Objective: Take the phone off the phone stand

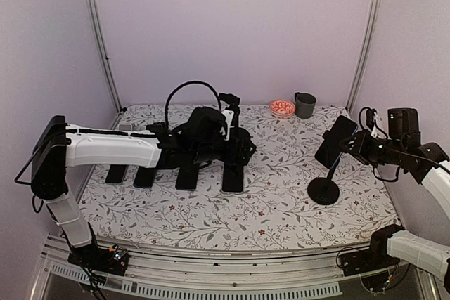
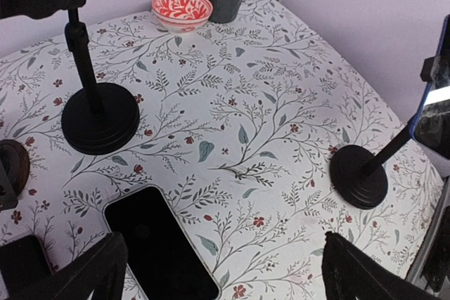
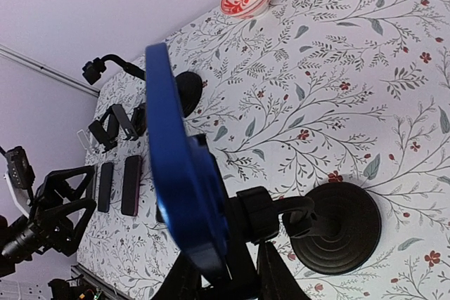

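My left gripper moves to the right in the top view onto the blue phone's lower end (image 1: 325, 160) (image 2: 432, 133) next. That end sticks out clear below the clamp.
A blue phone (image 3: 179, 180) sits tilted in the clamp of a black phone stand (image 3: 337, 226) at the right of the table. In the top view the phone (image 1: 336, 142) is above the stand's round base (image 1: 323, 191). My right gripper (image 3: 230, 279) has its fingers closed in on the phone's near end and the clamp behind it; in the top view it (image 1: 355, 147) touches the phone's right side. My left gripper (image 2: 221, 272) is open and empty, high over the table's middle (image 1: 235, 147). The stand (image 2: 358, 173) and phone (image 2: 436, 103) show at its right.
Several dark phones (image 1: 186, 177) lie flat in a row under the left arm; one (image 2: 158, 244) is next to the left finger. A second, empty stand (image 2: 98, 117) is at the centre back. A red bowl (image 1: 283, 108) and grey mug (image 1: 305, 105) sit by the back wall.
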